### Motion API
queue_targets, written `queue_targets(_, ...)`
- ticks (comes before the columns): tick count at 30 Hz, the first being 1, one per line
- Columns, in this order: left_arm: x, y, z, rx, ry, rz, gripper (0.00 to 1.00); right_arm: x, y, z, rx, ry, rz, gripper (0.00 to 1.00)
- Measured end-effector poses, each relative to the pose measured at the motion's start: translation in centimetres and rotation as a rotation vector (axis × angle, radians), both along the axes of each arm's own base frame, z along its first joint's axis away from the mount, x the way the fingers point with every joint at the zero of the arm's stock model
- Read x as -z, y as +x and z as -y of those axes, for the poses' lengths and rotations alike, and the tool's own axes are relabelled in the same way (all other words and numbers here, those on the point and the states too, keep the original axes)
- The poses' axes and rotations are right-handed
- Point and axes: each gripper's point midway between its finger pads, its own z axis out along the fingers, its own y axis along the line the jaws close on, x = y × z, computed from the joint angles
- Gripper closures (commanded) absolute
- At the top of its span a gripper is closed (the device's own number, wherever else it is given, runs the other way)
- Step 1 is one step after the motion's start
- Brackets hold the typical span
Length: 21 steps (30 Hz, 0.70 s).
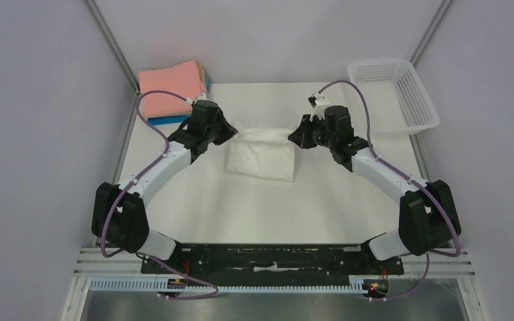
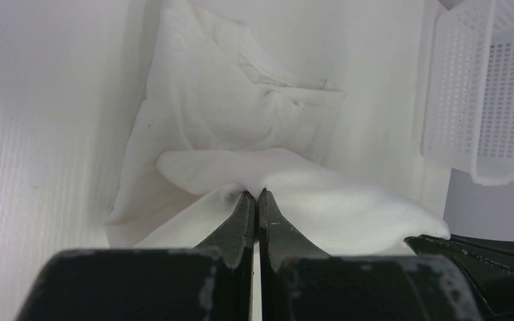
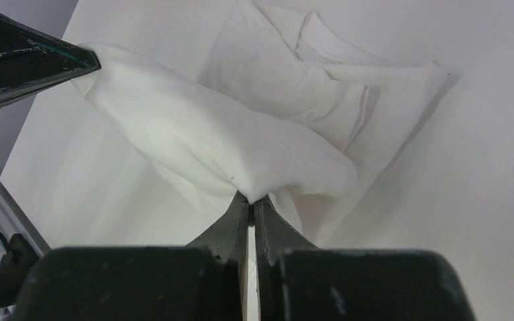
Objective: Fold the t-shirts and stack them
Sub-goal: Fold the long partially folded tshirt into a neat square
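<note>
I will next move the pinched fold outward and down onto the white t-shirt's collar end (image 1: 249, 125) (image 2: 234, 63) with my left gripper and let go, because that end is uncovered, below and outward of my gripper.
A white t-shirt (image 1: 262, 159) lies partly folded in the middle of the table, its far edge lifted and stretched between both grippers. My left gripper (image 1: 235, 132) is shut on the cloth's left end, and in the left wrist view its tips (image 2: 255, 194) pinch a fold of the white t-shirt (image 2: 241, 114). My right gripper (image 1: 292, 138) is shut on the right end; its tips (image 3: 251, 198) bite the white t-shirt (image 3: 207, 140). A stack of folded t-shirts (image 1: 173, 90), salmon-pink on top with blue beneath, sits at the far left corner.
A white lattice basket (image 1: 393, 92) stands at the far right of the table, also seen as the basket (image 2: 476, 93) in the left wrist view. The other arm's black finger (image 3: 33, 63) shows at the upper left of the right wrist view.
</note>
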Motion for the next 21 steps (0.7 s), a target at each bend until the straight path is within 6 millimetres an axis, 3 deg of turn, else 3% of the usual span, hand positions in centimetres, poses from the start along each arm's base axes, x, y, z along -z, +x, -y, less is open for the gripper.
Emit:
queue_targets(12,5.8,6.7,0.9,0.055,-0.029,-0.127,0.98,5.5,5.1,1.2,0.057,-0.011,-0.04,0.98)
queue_targets(13,6.3,7.3,0.9,0.062,-0.037,-0.139,0.97,6.0,5.5,1.2,0.057,-0.011,-0.038,0.92)
queue_targets(15,7.3,8.3,0.9,0.073,-0.05,-0.161,0.66,7.3,6.4,1.1,0.056,-0.018,-0.043,0.78)
queue_targets(16,7.9,8.9,0.9,0.08,-0.056,-0.172,0.5,8.1,6.9,1.1,0.058,-0.021,-0.05,0.65)
queue_targets(18,8.9,10.2,0.6,0.088,-0.06,-0.188,0.22,9.5,8.0,1.3,0.073,-0.02,-0.064,0.28)
queue_targets(20,9.6,11.4,0.0,0.087,-0.058,-0.206,0.21,10.5,8.9,1.7,0.087,-0.024,-0.078,0.05)
queue_targets(21,9.7,11.9,-0.2,0.087,-0.06,-0.219,0.2,10.7,9.3,2.0,0.091,-0.029,-0.077,0.02)
